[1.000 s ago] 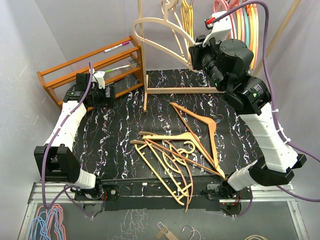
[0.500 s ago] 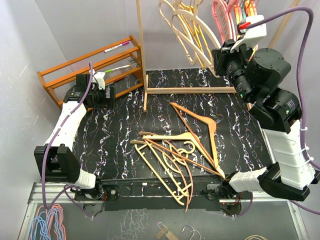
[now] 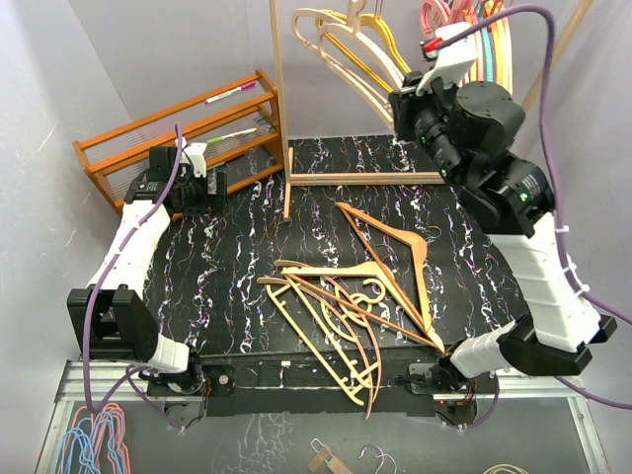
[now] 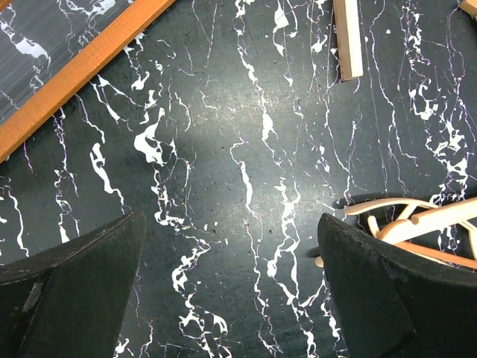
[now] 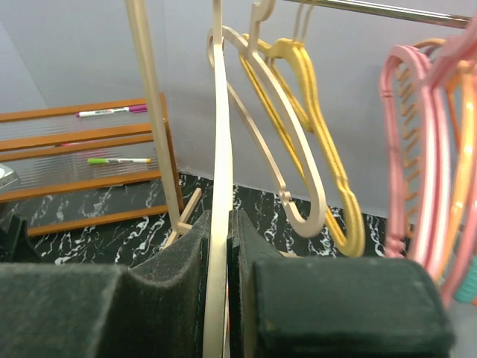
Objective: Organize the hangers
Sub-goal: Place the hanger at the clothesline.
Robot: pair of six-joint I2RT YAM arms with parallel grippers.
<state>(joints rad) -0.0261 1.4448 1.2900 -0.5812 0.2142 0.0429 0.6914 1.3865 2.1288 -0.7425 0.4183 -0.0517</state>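
The right gripper moves outward toward the post and releases next, since the gap of the metal bar beside the other pale hanger lies to its left in the top view.
My right gripper (image 3: 400, 104) is raised beside the rail and shut on a pale wooden hanger (image 3: 331, 44). In the right wrist view its thin bar (image 5: 218, 149) runs upright between my closed pads, with the gripper (image 5: 221, 224) clamped on it. Another pale hanger (image 5: 291, 186), a yellow hanger (image 5: 332, 171) and pink hangers (image 5: 417, 149) hang from the metal rail (image 5: 373, 9). A pile of tan wooden hangers (image 3: 355, 296) lies on the black marbled table. My left gripper (image 3: 212, 185) is open and empty just above the table (image 4: 231, 298); pale hanger ends (image 4: 417, 216) show by its right finger.
The orange-brown slatted rack (image 3: 178, 133) stands at the back left with markers on it. The pale frame's post (image 3: 278, 109) and foot bar (image 3: 360, 179) stand at the back middle. More hangers (image 3: 94, 439) lie below the table's near edge.
My right gripper swung right, then back left, still holding the pale hanger, which now sits higher near the rail. The left arm has not moved.
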